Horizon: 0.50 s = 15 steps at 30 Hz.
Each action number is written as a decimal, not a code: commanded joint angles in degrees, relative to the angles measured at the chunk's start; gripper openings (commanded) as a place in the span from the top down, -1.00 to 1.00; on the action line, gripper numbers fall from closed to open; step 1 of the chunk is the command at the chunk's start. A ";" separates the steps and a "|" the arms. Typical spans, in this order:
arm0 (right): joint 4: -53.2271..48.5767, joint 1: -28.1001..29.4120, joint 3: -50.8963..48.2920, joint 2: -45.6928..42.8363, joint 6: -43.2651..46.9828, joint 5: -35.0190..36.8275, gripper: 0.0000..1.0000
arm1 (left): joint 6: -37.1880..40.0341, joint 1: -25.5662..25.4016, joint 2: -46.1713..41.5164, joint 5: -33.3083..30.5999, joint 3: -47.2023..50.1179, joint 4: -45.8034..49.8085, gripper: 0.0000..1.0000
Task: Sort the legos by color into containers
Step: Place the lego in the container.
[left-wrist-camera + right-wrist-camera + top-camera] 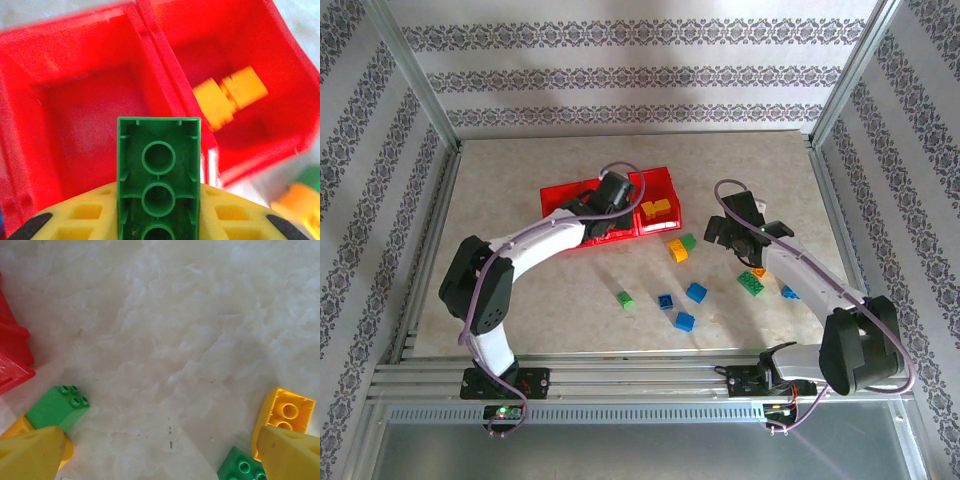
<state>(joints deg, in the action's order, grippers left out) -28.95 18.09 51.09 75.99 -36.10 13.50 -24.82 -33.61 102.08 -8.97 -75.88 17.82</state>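
The red containers' empty middle compartment [95, 117] is below, so next my left gripper should move away from the divider by the yellow legos, lower and release the green lego there.
My left gripper [159, 202] is shut on a green lego [159, 175], its hollow underside facing the camera. It hangs over the middle compartment [85, 115] of the red containers [560, 192]. The right compartment [280, 115] holds yellow legos [230, 97]. From above, the left gripper [612, 192] sits over the containers. My right gripper [165, 455] is open over bare table, with a green lego [57, 407] by its left finger and an orange lego [286, 412] by its right finger. The right gripper [725, 233] is right of the containers.
Loose legos lie in front of the containers: orange [677, 250], green [625, 299], three blue [665, 301] [696, 292] [685, 320], and a green one [752, 283] under the right arm. Metal frame posts and patterned walls surround the table [520, 280].
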 commanded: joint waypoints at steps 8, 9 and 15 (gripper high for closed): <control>2.01 -0.53 1.64 4.97 0.50 -2.59 -0.96 | 1.79 4.57 7.37 -2.74 -7.57 5.38 0.70; 2.15 -0.60 1.67 5.39 0.48 -2.81 -0.96 | 1.84 4.87 7.67 -2.67 -7.83 5.38 0.70; 2.84 -0.51 1.91 7.67 0.50 -4.50 -0.93 | 2.51 5.61 9.57 -2.68 -8.92 5.29 0.69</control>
<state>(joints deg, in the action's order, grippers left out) -26.89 18.09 51.27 82.70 -35.90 10.33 -23.86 -28.73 110.85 -10.68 -82.59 21.32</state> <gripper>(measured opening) 0.969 0.320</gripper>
